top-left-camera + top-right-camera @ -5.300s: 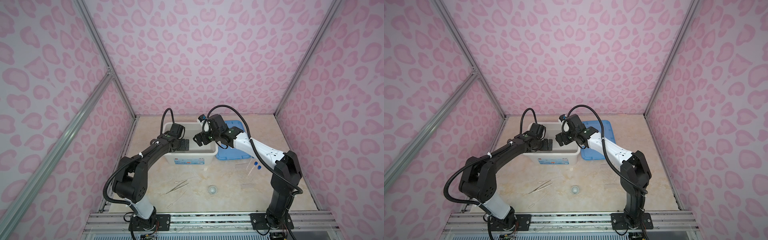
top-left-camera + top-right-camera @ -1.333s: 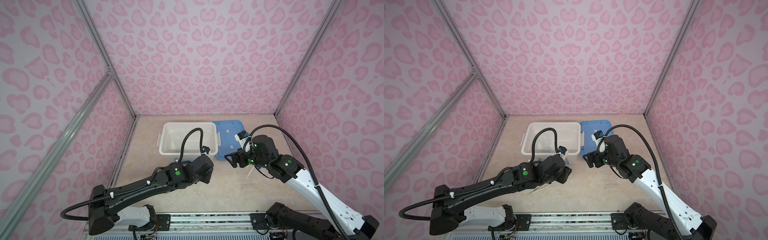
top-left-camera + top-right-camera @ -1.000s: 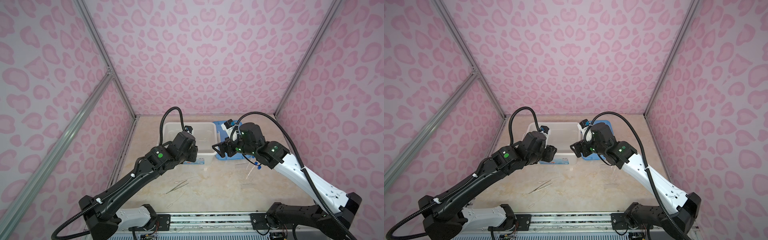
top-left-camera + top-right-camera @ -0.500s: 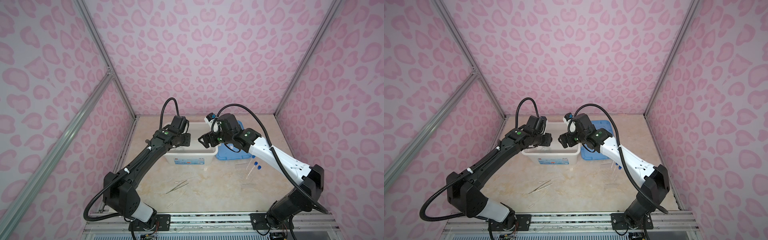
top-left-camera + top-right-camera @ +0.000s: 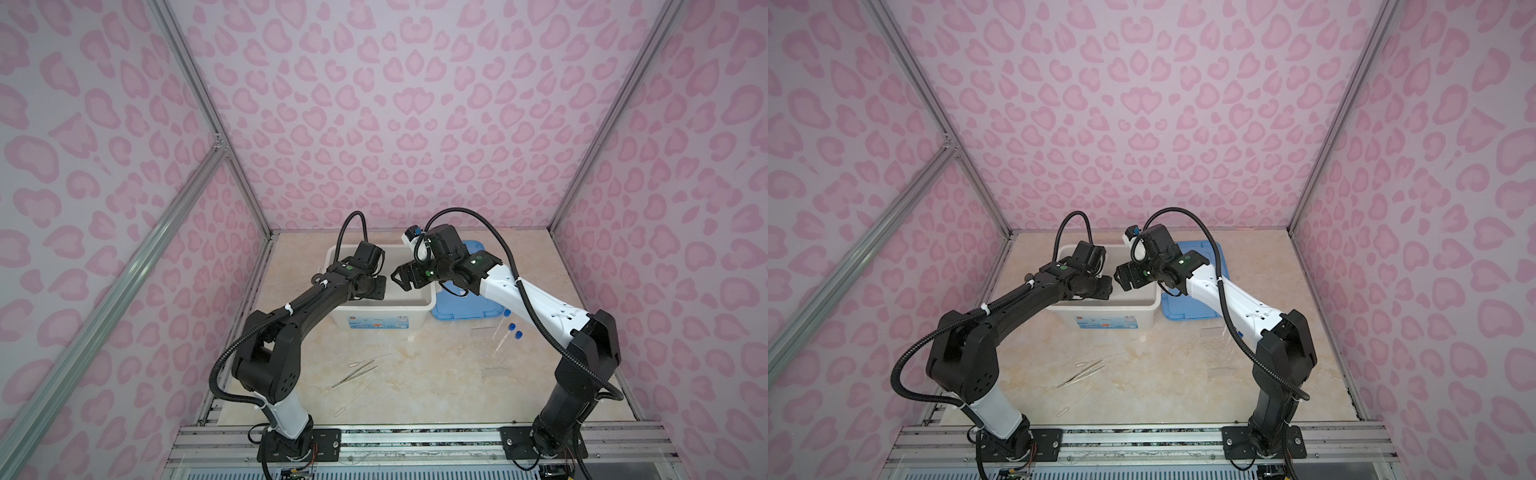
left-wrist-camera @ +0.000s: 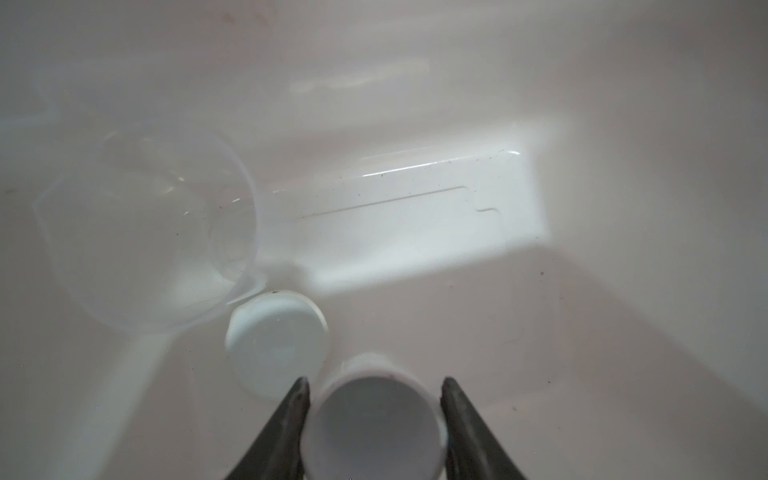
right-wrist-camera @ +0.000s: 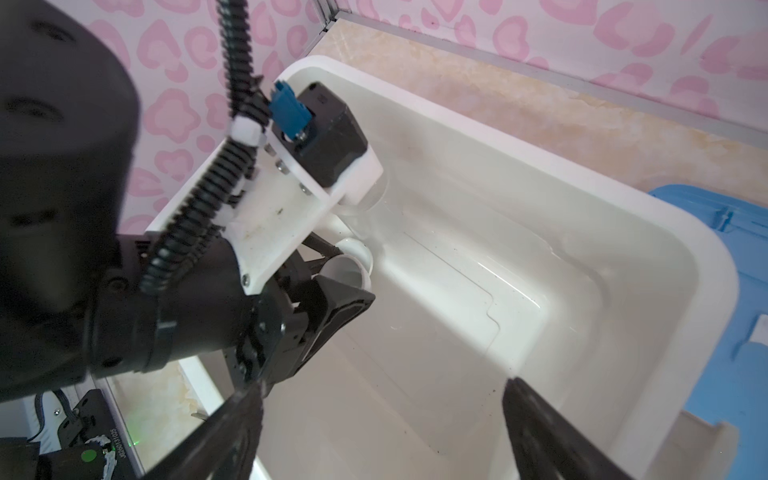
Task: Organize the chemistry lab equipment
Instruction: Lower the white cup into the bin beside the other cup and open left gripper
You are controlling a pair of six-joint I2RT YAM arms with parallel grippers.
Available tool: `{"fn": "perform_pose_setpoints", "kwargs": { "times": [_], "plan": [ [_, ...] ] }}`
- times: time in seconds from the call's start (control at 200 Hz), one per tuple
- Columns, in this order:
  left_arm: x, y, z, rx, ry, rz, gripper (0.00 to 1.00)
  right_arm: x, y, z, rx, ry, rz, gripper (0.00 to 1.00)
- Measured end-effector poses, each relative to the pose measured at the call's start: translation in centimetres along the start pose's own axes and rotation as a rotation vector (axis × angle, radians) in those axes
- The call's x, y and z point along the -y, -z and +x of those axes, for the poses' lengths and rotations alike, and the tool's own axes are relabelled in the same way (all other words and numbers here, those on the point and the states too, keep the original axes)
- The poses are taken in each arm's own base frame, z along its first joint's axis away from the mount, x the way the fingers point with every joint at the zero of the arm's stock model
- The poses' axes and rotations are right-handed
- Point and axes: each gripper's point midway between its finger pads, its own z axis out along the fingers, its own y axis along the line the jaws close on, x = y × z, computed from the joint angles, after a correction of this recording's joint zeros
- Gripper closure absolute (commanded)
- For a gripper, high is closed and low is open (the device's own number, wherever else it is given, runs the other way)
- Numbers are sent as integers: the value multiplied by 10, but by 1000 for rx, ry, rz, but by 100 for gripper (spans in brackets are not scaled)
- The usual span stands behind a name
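Observation:
My left gripper will go down to the bottom of the bin [image 6: 370, 334] beside the round dish and release the small round white cup there, because that spot is bare.
My left gripper [image 5: 377, 286] reaches down into the white bin [image 5: 415, 306]. It is shut on a small round cup [image 6: 372, 419], which also shows in the right wrist view [image 7: 348, 270]. A round dish [image 6: 276, 332] sits on the bin floor just ahead of it. Beside that dish a clear beaker [image 6: 145, 237] stands upright. My right gripper [image 5: 400, 276] hovers over the bin's right half, open with nothing between its fingers [image 7: 536, 419]. Thin metal tweezers [image 5: 355, 374] lie on the table in front of the bin. Blue-capped clear tubes [image 5: 509, 328] lie at the right.
A flat blue lid [image 5: 461, 309] lies against the bin's right side. A clear dropper [image 5: 351, 402] rests near the tweezers [image 5: 1081, 374]. The two grippers are close together above the bin [image 5: 1100, 309]. Pink patterned walls enclose the table on three sides.
Over the last second both arms swung from the front of the table back over the bin. The left gripper has moved into the bin with the cup; the right stays open.

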Motion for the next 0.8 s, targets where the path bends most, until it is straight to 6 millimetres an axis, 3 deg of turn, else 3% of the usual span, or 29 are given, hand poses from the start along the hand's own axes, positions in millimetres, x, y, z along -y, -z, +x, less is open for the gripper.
{"fn": "perform_pose_setpoints", "kwargs": {
  "times": [0.26, 0.8],
  "plan": [
    [-4, -22, 7, -12, 5, -8, 76, 1, -4, 1, 11, 3, -7, 10],
    [-7, -43, 15, -15, -1, -16, 74, 6, -9, 1, 16, -1, -5, 10]
  ]
}}
